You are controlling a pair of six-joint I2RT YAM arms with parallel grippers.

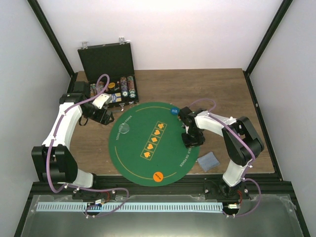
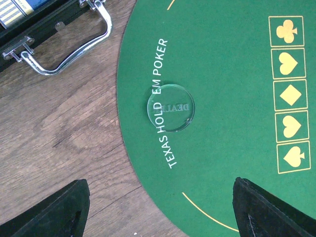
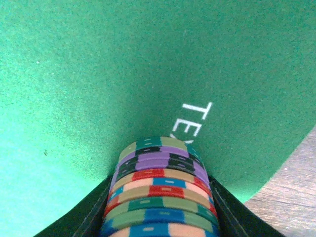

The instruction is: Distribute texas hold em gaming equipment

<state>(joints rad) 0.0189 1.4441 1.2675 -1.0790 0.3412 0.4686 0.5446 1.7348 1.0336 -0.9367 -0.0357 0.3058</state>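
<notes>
My right gripper holds the stack and will next carry it back across the mat to the empty part of the mat beside the orange disc (image 1: pixel 169 171) at the mat's near edge.
My right gripper (image 1: pixel 191 140) is shut on a stack of several multicoloured poker chips (image 3: pixel 160 190), held low over the right side of the green mat (image 1: pixel 170 150) by its white lettering; I cannot tell whether the stack touches the felt. My left gripper (image 1: pixel 109 120) is open and empty at the mat's left edge, its fingers (image 2: pixel 54 212) short of a clear dealer disc (image 2: pixel 170 107) lying on the mat (image 1: pixel 126 129). An orange disc (image 1: pixel 158 176) lies at the mat's near edge, a blue disc (image 1: pixel 174 111) at its far edge. A small grey-blue cloth (image 1: pixel 208 161) lies on the wood right of the mat.
An open black case (image 1: pixel 106 59) stands at the back left with rows of chips (image 1: pixel 122 89) in it; its metal handle (image 2: pixel 69 49) is just ahead of my left gripper. Black frame posts border the wooden table (image 1: pixel 217 94).
</notes>
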